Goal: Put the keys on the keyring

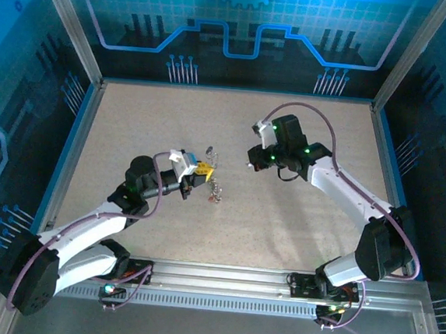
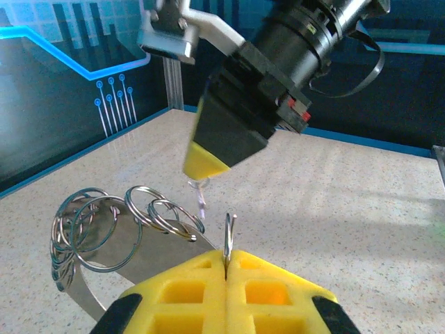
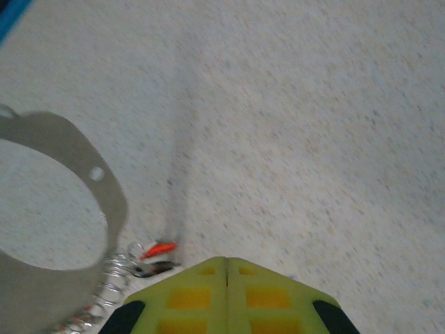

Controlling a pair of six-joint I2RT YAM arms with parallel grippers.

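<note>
The speckled tabletop below is bare. My right gripper should next pull back toward my base and go down to release the pale lilac tag there.
My left gripper (image 2: 227, 256) (image 1: 204, 170) is shut on the keyring (image 2: 227, 233), a thin silvery metal hoop seen edge-on that rises from between the yellow fingertips. Left of it, a flat grey oval band (image 2: 149, 256) (image 3: 115, 202) carries several silvery split rings (image 2: 104, 226). A red-headed key (image 3: 160, 248) and a dark-headed one (image 3: 154, 266) lie by those rings, just left of my right gripper (image 3: 228, 261), whose jaws are shut. The right gripper (image 2: 206, 161) (image 1: 252, 162) hovers close ahead of the left one. A thin silvery-lilac bit (image 2: 200, 196) hangs under its tips; I cannot tell if it is pinched.
The keys and rings bunch together mid-table (image 1: 215, 188) between the two grippers. The speckled tabletop (image 1: 296, 228) is fenced by aluminium posts and blue panels (image 1: 242, 36). A metal rail (image 1: 221, 276) runs along the near edge by the arm bases.
</note>
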